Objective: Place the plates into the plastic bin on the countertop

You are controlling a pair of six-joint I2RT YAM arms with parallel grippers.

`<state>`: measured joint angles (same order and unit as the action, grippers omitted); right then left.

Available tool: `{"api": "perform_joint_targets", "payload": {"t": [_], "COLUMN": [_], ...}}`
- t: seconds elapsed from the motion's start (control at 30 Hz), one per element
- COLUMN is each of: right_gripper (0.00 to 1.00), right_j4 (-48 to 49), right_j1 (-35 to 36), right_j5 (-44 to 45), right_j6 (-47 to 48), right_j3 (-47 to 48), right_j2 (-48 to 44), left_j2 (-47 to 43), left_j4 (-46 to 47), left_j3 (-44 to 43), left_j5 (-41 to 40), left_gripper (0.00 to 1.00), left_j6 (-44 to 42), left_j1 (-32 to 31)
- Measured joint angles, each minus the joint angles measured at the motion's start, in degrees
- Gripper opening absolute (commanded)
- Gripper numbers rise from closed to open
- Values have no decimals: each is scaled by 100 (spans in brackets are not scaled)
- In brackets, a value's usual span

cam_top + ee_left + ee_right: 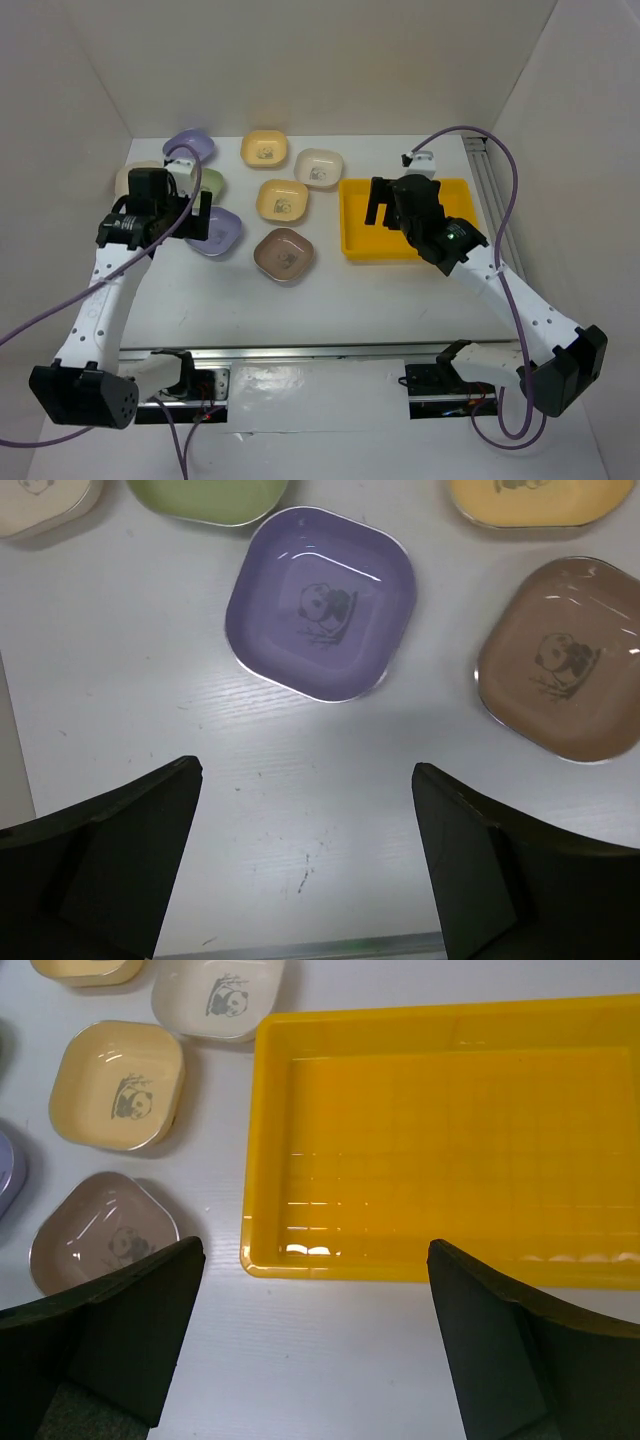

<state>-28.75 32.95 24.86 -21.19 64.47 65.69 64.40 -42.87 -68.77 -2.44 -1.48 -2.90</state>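
My left gripper comes down to the lavender plate (218, 232) below next. It closes over the corner of the plate's rim farthest from the mauve-brown plate, where the countertop shows bare.
Several small rounded-square plates lie on the white countertop (340, 290). A lavender plate (218, 232) lies just ahead of my left gripper (198, 218); in the left wrist view this plate (320, 602) is beyond the open, empty gripper (305, 770). A mauve-brown plate (284, 254) lies to its right and also shows in the left wrist view (565, 660). The yellow plastic bin (358, 228) stands at the right. My right gripper (385, 208) hovers over its left part, open and empty (315, 1245). The bin (262, 1140) looks empty where visible.
Further plates: yellow (283, 199), yellow (265, 149), cream (320, 168), lavender (189, 146), pale green (212, 184), and cream (130, 176) partly behind my left arm. White walls close in the left, back and right. A metal rail (490, 185) runs along the right.
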Motion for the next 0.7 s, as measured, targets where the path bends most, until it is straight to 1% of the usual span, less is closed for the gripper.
{"api": "perform_joint_targets", "payload": {"t": [0.13, 0.23, 0.3, 0.4, 0.53, 0.7], "right_gripper": [100, 100, 100, 100, 100, 100], "right_j4": [-4, 46, 144, 262, 361, 649], "right_j1": [0, 0, 0, 0, 2, 26], "right_j5": [-31, -192, -426, -767, -1178, -1521], "right_j6": [7, 87, 157, 225, 282, 284], "right_j3": [-22, -160, -337, -542, -787, -844], "right_j2": [-28, -151, -249, -267, -243, 50], "left_j2": [254, 745, 1150, 1670, 2168, 2546], "left_j4": [369, 608, 807, 1056, 1270, 1526], "left_j3": [280, 306, 304, 302, 275, 142], "left_j5": [-22, 188, 385, 586, 861, 1154], "left_gripper": [100, 100, 96, 96, 96, 96], "left_j6": [-28, -157, -205, -310, -363, -457], "left_j1": [413, 918, 1320, 1725, 1937, 2026]}}
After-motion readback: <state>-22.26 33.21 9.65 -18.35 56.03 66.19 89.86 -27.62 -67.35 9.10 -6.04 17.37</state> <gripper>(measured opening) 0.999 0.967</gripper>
